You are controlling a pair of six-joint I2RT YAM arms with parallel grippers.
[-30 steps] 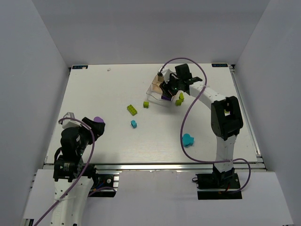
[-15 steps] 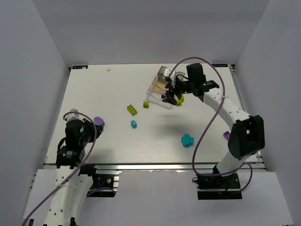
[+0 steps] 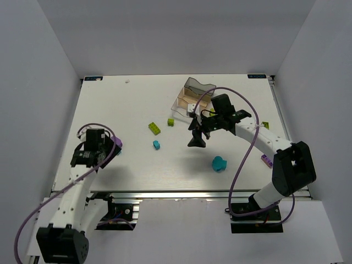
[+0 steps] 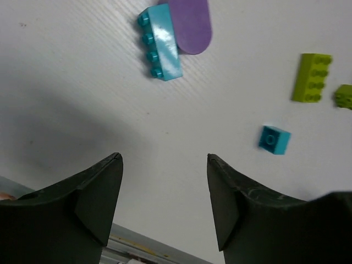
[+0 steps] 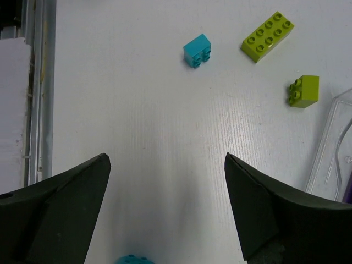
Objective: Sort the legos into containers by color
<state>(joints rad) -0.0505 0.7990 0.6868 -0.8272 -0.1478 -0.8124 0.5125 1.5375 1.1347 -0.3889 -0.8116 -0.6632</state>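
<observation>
My left gripper moves down and outward onto the near end of the small cyan brick next, fingers on both sides of it, since that end sticks out past the purple piece.
The clear three-compartment tray [image 3: 190, 94] stands at the back middle, and its edge shows in the right wrist view [image 5: 330, 159]. My right gripper [image 3: 197, 140] [image 5: 166, 159] is open and empty, above bare table in front of the tray. A lime 2x4 brick [image 3: 154, 128] [image 5: 267, 37], a small lime brick [image 3: 171, 122] [image 5: 303, 90] and a small cyan brick [image 3: 157, 144] [image 5: 197, 50] lie to its left. A bigger cyan piece [image 3: 219, 163] lies near it. My left gripper [image 3: 99, 151] [image 4: 164, 159] is open and empty, just short of a cyan brick [image 4: 160, 43] and a purple piece [image 3: 116, 142] [image 4: 191, 25].
A purple brick [image 3: 267, 160] and a lime brick [image 3: 265, 125] lie at the right side of the table. The table's near edge with its metal rail [image 4: 137, 247] is close under my left gripper. White walls enclose the table on three sides.
My right gripper has pulled back from the tray toward the table's middle, open. My left arm has moved down, toward the purple piece.
</observation>
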